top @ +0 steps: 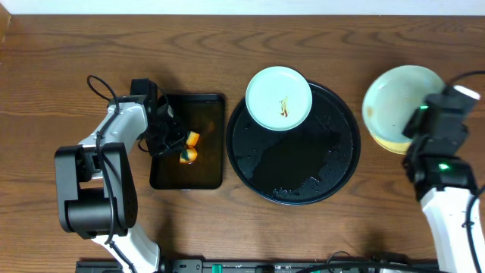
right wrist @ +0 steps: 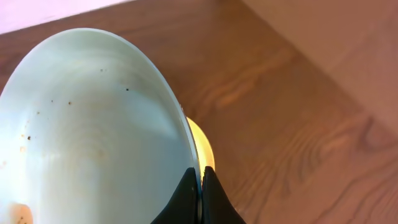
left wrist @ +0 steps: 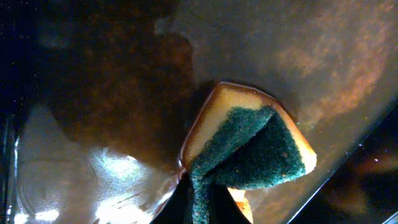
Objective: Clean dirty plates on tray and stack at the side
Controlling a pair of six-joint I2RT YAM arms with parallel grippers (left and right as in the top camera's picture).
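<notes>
I will next lower the mint plate with my right gripper onto the yellow plate (top: 390,142) (right wrist: 202,149) below it, off the tray, for the stack. Then I will let go of the mint plate's rim.
A mint-blue plate (top: 279,98) with a brown smear sits on the far rim of the round black tray (top: 295,178). A second mint-blue plate (top: 398,98) is at the right over a yellow plate (top: 390,142), off the tray. My right gripper (top: 418,129) is shut on this mint plate's rim (right wrist: 93,143); the yellow plate (right wrist: 202,149) shows just beneath it. My left gripper (top: 176,144) is shut on a yellow and green sponge (left wrist: 249,146) over the rectangular black tray (top: 189,178).
The rectangular tray's wet glossy floor (left wrist: 93,124) fills the left wrist view. Wooden table (top: 227,45) lies all around. A pale wall edge runs along the far side.
</notes>
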